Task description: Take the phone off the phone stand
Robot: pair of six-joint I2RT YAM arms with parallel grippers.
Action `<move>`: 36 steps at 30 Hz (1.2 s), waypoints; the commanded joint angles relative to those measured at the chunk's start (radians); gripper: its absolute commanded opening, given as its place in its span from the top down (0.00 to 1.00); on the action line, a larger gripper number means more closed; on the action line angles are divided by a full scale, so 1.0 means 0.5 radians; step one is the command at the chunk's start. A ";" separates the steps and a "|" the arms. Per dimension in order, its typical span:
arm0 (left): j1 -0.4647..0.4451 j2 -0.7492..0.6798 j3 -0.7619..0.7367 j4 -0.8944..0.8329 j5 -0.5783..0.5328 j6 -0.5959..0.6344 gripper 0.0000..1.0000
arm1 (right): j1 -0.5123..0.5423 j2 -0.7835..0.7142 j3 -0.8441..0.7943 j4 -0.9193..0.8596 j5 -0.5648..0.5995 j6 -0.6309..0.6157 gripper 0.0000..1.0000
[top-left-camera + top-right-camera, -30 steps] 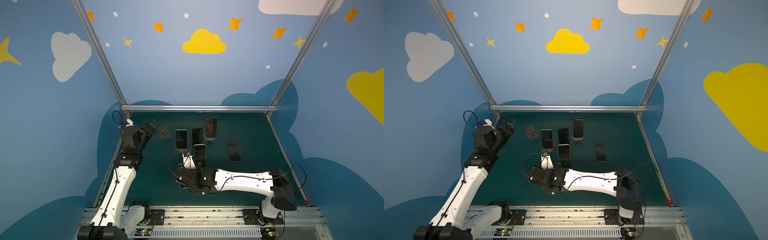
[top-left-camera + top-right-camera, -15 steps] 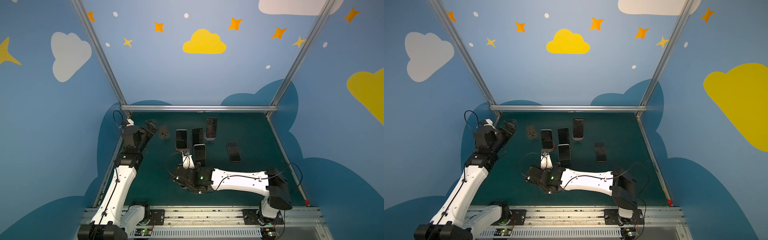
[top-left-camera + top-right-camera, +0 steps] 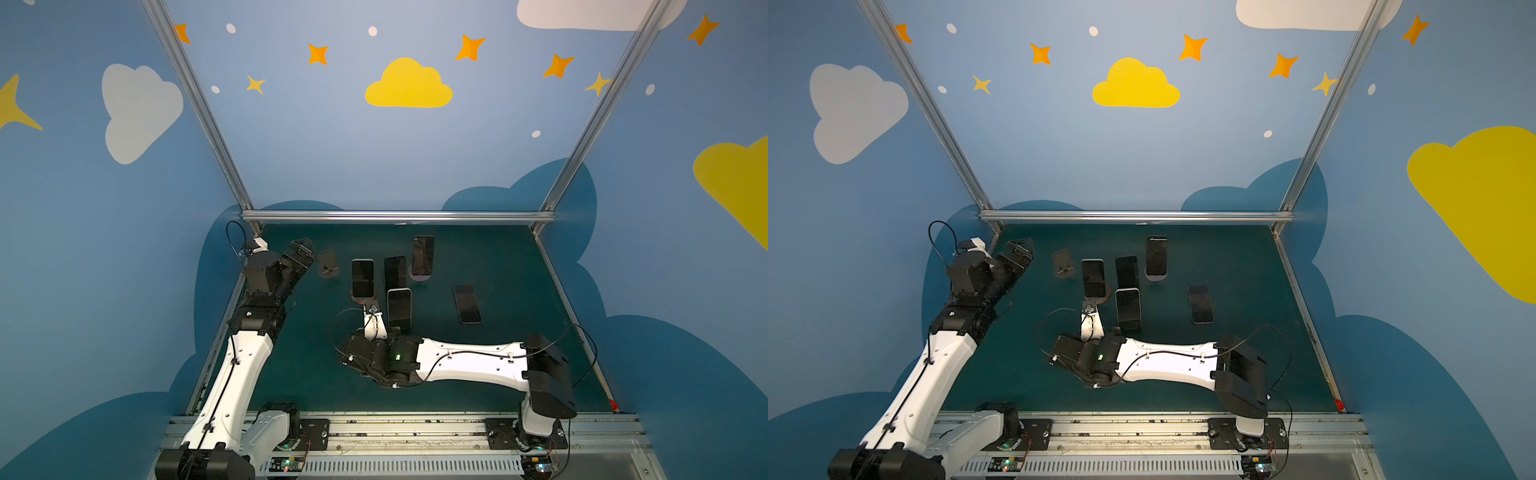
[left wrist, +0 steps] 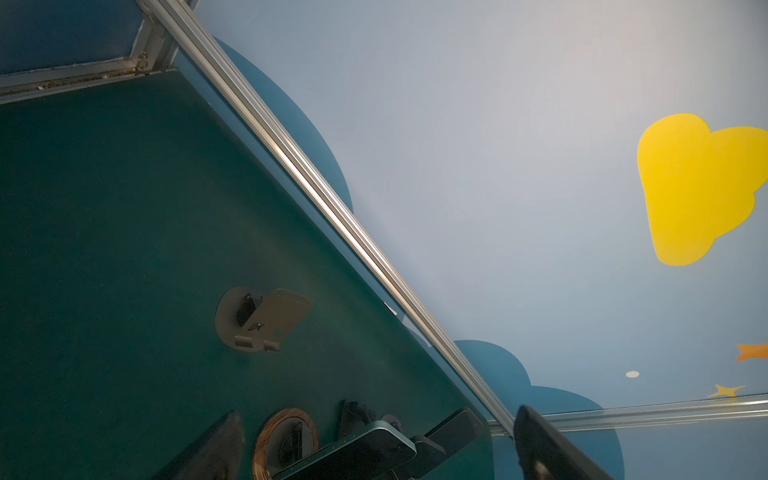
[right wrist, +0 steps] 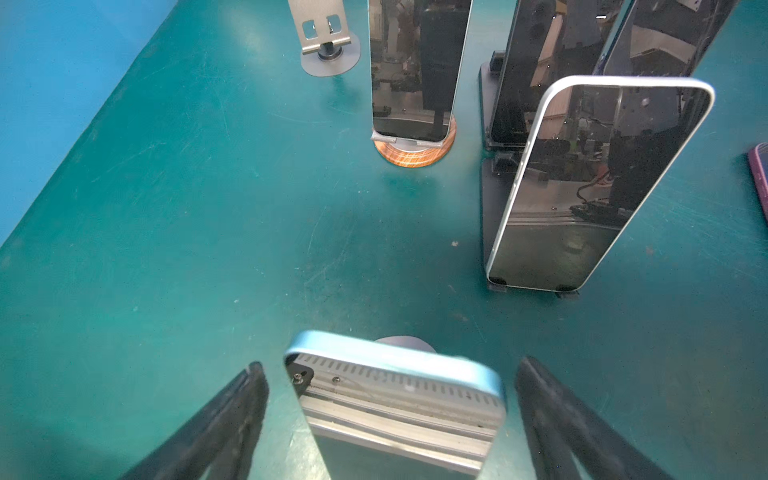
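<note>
I should next bring my right gripper down over the light-blue upper end of the phone and close it, because the phone already stands between its open fingers.
In the right wrist view a phone [image 5: 399,399] with a light-blue rim stands upright between the fingers of my right gripper [image 5: 390,365]. The gripper is open, with a gap on each side of the phone. Behind the phone shows a bit of the grey round base of its phone stand [image 5: 405,343]. In both top views this phone and the jaws are hidden under the right wrist [image 3: 374,357] [image 3: 1088,353]. My left gripper [image 3: 303,249] [image 4: 378,413] is open and empty. It hangs raised at the back left, beside an empty grey stand [image 3: 327,262].
Several other phones stand on stands further back: one on a wooden base [image 3: 362,277] [image 5: 415,70], a dark one [image 3: 395,272], a rear one [image 3: 423,255] and a white-rimmed one [image 3: 399,307] [image 5: 598,183]. One phone lies flat at the right [image 3: 467,303].
The right arm has shifted slightly to the left, low over the table. The left arm has not moved.
</note>
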 commanded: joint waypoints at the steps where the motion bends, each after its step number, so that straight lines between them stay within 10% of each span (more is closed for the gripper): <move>1: -0.001 0.002 -0.017 0.043 0.014 0.010 0.00 | -0.003 0.062 0.064 0.007 0.044 0.035 0.07; 36: -0.001 0.002 -0.020 0.046 0.014 0.006 0.00 | -0.003 0.191 0.059 0.105 0.044 0.057 0.22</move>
